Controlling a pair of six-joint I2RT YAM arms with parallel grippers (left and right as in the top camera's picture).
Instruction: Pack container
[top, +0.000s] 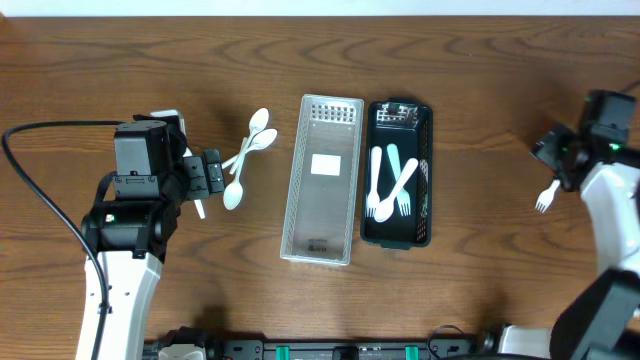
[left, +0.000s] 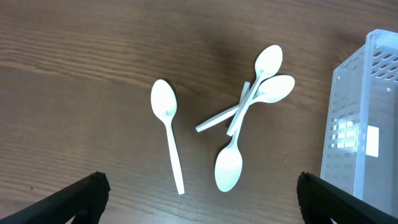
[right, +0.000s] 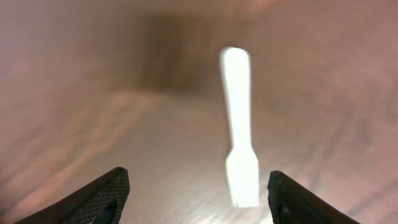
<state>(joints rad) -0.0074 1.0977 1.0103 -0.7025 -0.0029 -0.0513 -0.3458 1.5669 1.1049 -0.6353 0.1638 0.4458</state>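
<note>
The white fork lies alone on bare wood with its handle clear on both sides, so I will next lower my right gripper onto the handle close to its head (top: 553, 187) (right: 240, 134).
Several white plastic spoons (left: 242, 106) lie loose on the wood table, left of a clear perforated container (top: 320, 180); they also show in the overhead view (top: 248, 150). My left gripper (left: 202, 202) is open and empty just above them (top: 210, 175). A black container (top: 425, 215) beside the clear one holds white forks and a pale spoon. A white fork (right: 240, 134) lies alone at the far right (top: 546, 197). My right gripper (right: 199, 199) is open and empty, low over the fork (top: 558, 160).
The clear container's wall (left: 364, 124) stands at the right edge of the left wrist view. A black cable (top: 40, 190) loops at the table's left. Bare wood lies between the black container and the lone fork.
</note>
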